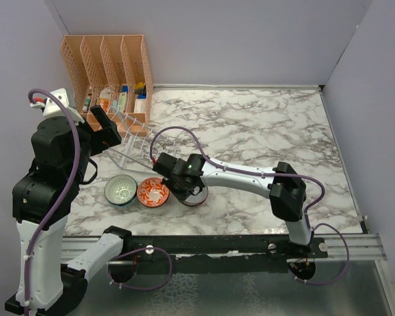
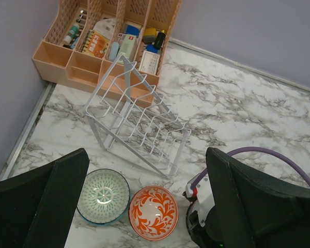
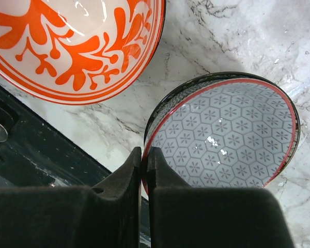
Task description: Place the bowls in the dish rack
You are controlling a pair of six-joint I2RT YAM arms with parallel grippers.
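I will next lift the grey-blue bowl (image 3: 227,134) up and outward with my right gripper, turn it on edge and let go of it between the dish rack's wires, because those slots are empty.
The teal-green bowl (image 1: 120,190) (image 2: 103,196) and the orange-red bowl (image 1: 153,193) (image 2: 153,212) (image 3: 77,46) sit side by side on the marble near the front edge. My right gripper (image 1: 184,185) (image 3: 145,165) is shut on the near rim of the grey-blue bowl (image 3: 227,134), which is mostly hidden under the wrist in the top view (image 1: 199,195). The white wire dish rack (image 1: 133,141) (image 2: 139,119) stands just behind the bowls. My left gripper (image 1: 100,128) (image 2: 144,206) is open and empty, held above the rack and bowls.
An orange slotted file organizer (image 1: 108,69) (image 2: 101,46) with small items stands at the back left by the wall. A purple cable (image 1: 178,135) loops over the marble behind the right arm. The black front rail (image 3: 36,160) lies close to the bowls.
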